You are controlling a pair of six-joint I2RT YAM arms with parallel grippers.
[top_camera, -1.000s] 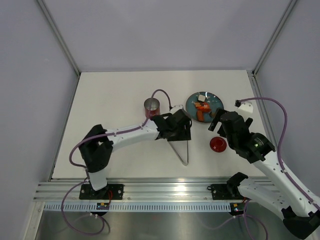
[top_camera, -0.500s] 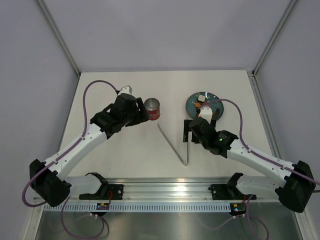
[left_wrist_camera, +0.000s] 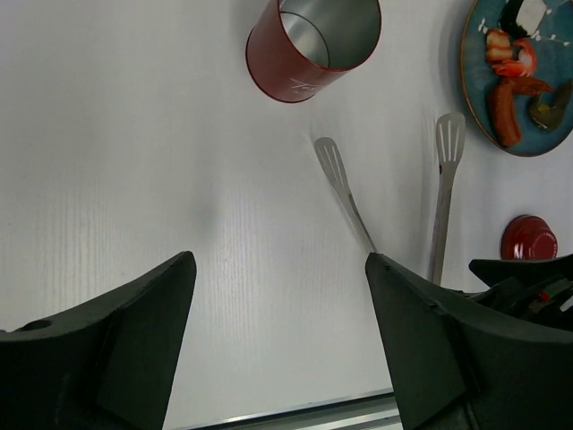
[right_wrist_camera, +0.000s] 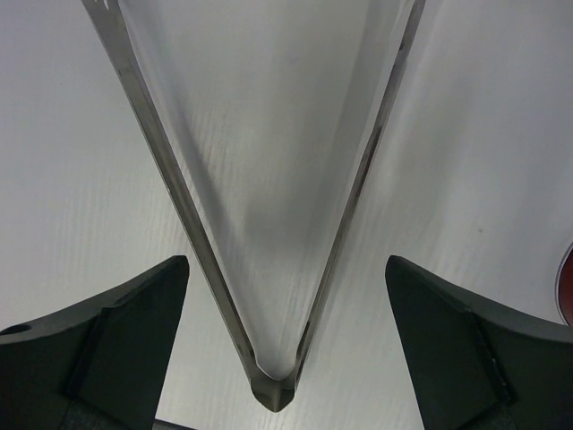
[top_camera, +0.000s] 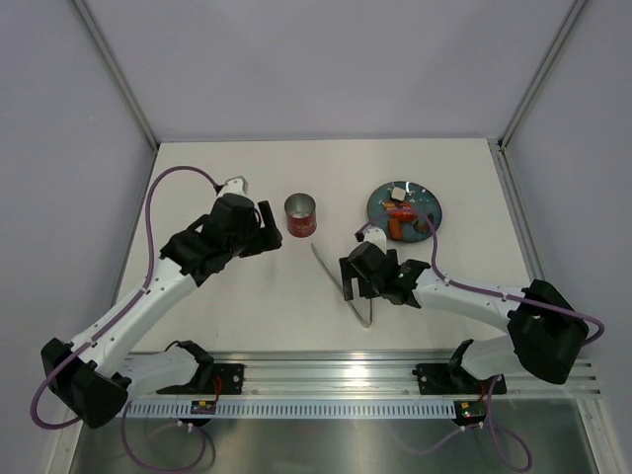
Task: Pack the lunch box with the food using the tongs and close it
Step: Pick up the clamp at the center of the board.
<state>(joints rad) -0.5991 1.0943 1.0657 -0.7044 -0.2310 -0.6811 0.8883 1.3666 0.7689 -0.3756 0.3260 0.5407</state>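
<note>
The tongs' arms near the hinge (top_camera: 353, 310) (right_wrist_camera: 223, 291) are apart below, so I should lower my right gripper next with both arms between its open fingers and close them together.
The red lunch box (top_camera: 300, 214) stands open and upright; in the left wrist view its silvery inside (left_wrist_camera: 315, 40) looks empty. Its red lid (left_wrist_camera: 528, 238) lies on the table, hidden under the right arm in the top view. Orange-red food (top_camera: 398, 223) (left_wrist_camera: 507, 94) lies on a blue plate (top_camera: 429, 206). The silver tongs (top_camera: 326, 264) (right_wrist_camera: 271, 390) (left_wrist_camera: 331, 161) lie flat in a V. My right gripper (top_camera: 361, 286) (right_wrist_camera: 286, 264) is open, straddling the tongs near their hinge without touching. My left gripper (top_camera: 269, 227) (left_wrist_camera: 277, 264) is open and empty, left of the lunch box.
A white piece and a dark piece (left_wrist_camera: 548, 107) also lie on the plate. An aluminium rail (top_camera: 316, 373) runs along the table's near edge, and white walls enclose the other three sides.
My left gripper has drawn back leftward from over the tongs and opened wider. My right gripper has moved left and nearer, from beside the plate to over the tongs.
</note>
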